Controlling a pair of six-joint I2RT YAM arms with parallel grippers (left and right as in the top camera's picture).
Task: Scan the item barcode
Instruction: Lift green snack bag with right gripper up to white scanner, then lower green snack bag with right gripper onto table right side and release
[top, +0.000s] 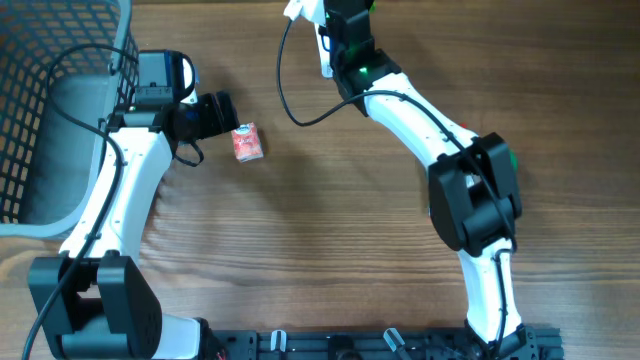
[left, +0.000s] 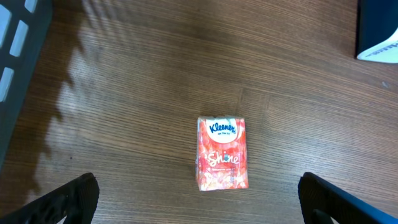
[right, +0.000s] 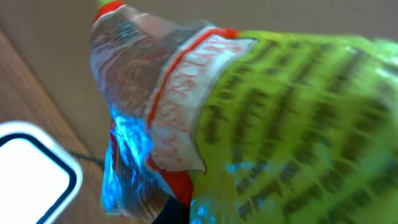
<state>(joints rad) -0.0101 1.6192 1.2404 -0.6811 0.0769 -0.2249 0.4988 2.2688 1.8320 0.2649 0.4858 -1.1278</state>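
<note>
My right gripper draws the snack bag (right: 273, 118) back and down next, releasing it clear of the pack. Bare wood lies behind the white scanner, back toward my base.
A crinkly green and red snack bag (right: 273, 118) fills the right wrist view, blurred and lit with blue glints. My right gripper (right: 185, 210) is shut on its lower edge; only a dark bit of finger shows. In the overhead view that gripper (top: 343, 14) sits at the table's far edge, and the bag is mostly out of frame. A small red Kleenex tissue pack (left: 222, 153) lies flat on the wood. My left gripper (left: 199, 202) hangs open just short of it, its fingers (left: 69, 200) wide apart and touching nothing. No barcode is readable.
A grey plastic basket (top: 55, 100) stands at the far left. A white device with a dark-rimmed window (right: 30, 175) lies under the bag; a white object with a black cable (top: 300, 12) shows at the far edge. A dark blue box (left: 378, 31) lies beyond the pack.
</note>
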